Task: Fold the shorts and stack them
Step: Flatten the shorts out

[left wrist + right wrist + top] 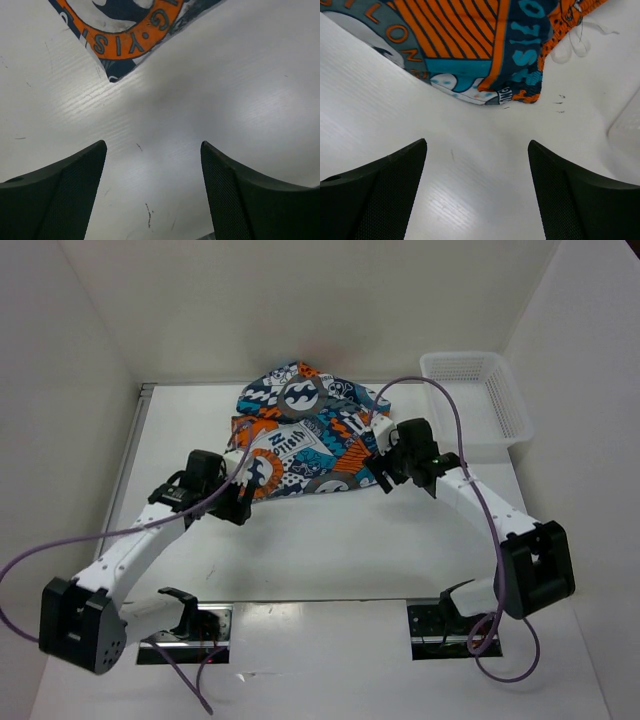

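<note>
Only bare table lies between my left gripper's open fingers, so I will move that gripper down and outward onto the shorts' near corner (pixel 256 498) (pixel 117 69) by their orange part.
The shorts (pixel 305 435) lie in a folded bundle at the middle back of the table, printed in blue, orange, white and grey with a grey wave logo on top. My left gripper (pixel 240 502) stands at their near left corner, open and empty. In the left wrist view, the left gripper (pixel 153 145) has bare table between its fingers and the shorts' corner (pixel 125 30) lies just ahead, apart from it. My right gripper (pixel 385 478) is at the near right corner. In the right wrist view, the right gripper (pixel 478 142) is open and empty, with the shorts' edge (pixel 470 45) just beyond it.
A white plastic basket (pixel 480 390) stands at the back right, close to the right arm. White walls close in the table on the left, back and right. The shorts' white drawstring (pixel 575 45) trails onto the table on the right side.
</note>
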You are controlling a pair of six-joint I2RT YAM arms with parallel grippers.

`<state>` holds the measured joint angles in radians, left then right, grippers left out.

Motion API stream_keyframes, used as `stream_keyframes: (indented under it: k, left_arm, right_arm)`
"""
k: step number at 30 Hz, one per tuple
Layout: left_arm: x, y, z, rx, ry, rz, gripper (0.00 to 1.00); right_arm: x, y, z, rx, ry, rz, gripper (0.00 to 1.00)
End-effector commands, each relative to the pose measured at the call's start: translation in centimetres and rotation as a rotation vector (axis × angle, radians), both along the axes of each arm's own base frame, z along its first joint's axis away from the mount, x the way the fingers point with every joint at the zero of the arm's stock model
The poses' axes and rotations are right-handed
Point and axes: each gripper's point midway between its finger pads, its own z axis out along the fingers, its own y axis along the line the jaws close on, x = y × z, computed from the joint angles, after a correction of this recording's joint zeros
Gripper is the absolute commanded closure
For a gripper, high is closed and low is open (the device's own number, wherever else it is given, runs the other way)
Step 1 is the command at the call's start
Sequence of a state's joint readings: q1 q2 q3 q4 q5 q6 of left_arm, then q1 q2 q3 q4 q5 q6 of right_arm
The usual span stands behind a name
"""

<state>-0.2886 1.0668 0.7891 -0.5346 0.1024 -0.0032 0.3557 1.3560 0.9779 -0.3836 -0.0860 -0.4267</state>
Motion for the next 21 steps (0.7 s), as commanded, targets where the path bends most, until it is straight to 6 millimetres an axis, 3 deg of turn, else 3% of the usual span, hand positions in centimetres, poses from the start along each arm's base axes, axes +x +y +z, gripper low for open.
stream_keyframes:
  k: [1, 6, 8, 10, 13, 14, 17, 21]
  left_arm:
    - [4.4, 0.6, -1.1, 0.061, -0.058, 0.065, 0.17]
    - [8.1, -1.5, -2.9, 0.032, 0.000, 0.026, 0.16]
    - [9.1, -2.0, -2.6, 0.018, -0.016, 0.019, 0.14]
    - [9.3, -2.3, -3.4, 0.014, -0.001, 0.012, 0.13]
    - [9.2, -1.6, -6.2, 0.056, 0.046, 0.032, 0.13]
    - [9.1, -1.6, -6.9, 0.062, 0.067, 0.032, 0.13]
    - [9.0, -1.6, -9.1, 0.077, 0.115, 0.031, 0.13]
    - [8.4, -1.1, -10.6, 0.092, 0.165, 0.039, 0.19]
  right_arm:
    - [2.6, -1.1, -2.2, -0.099, -0.057, -0.024, 0.14]
    - [6.2, -0.1, -3.9, -0.119, -0.037, -0.037, 0.16]
    - [7.3, 0.4, -4.7, -0.117, -0.023, -0.044, 0.16]
    - [7.9, 0.6, -5.3, -0.118, -0.020, -0.044, 0.16]
    - [8.3, 0.8, -7.5, -0.171, 0.039, 0.007, 0.09]
    - [8.0, 0.8, -9.3, -0.207, 0.088, 0.055, 0.07]
    - [8.3, 0.5, -11.1, -0.237, 0.120, 0.043, 0.06]
    - [8.0, 0.2, -11.9, -0.243, 0.154, 0.057, 0.06]
